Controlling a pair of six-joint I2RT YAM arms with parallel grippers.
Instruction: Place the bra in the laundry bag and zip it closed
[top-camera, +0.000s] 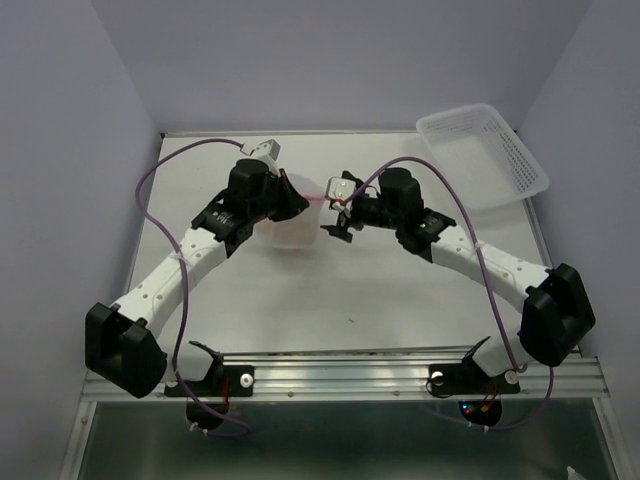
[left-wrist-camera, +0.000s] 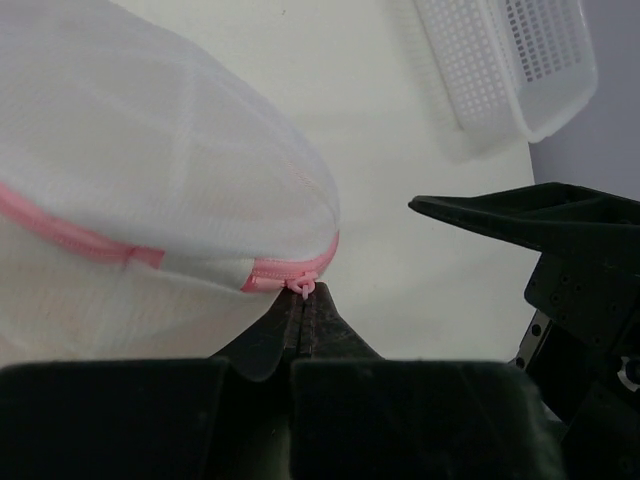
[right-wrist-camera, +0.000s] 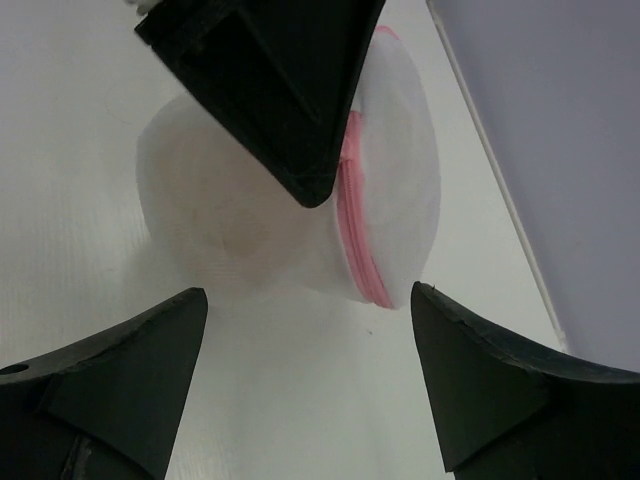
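Observation:
My left gripper moves along the bag's rim next toward the zipper trim's white gap, which lies to the left in the wrist view, and releases the zipper pull (left-wrist-camera: 301, 288).
The laundry bag (top-camera: 297, 228) is a round white mesh pouch with pink zipper trim, held up over the table's middle back. In the left wrist view the bag (left-wrist-camera: 150, 180) fills the left side. My left gripper (left-wrist-camera: 303, 296) is shut on the pink zipper pull (left-wrist-camera: 301, 288) at the bag's rim. In the top view the left gripper (top-camera: 296, 202) sits on the bag's upper edge. My right gripper (top-camera: 336, 218) is open and empty just right of the bag. In the right wrist view the bag (right-wrist-camera: 220, 220) lies ahead of its spread fingers (right-wrist-camera: 130, 370). A faint beige shape shows through the mesh; the bra is otherwise hidden.
A white perforated plastic rectangular basket (top-camera: 482, 155) stands at the back right, and also shows in the left wrist view (left-wrist-camera: 510, 60). The right gripper's black finger (left-wrist-camera: 530, 215) is close to the right of the left gripper. Grey walls enclose the table.

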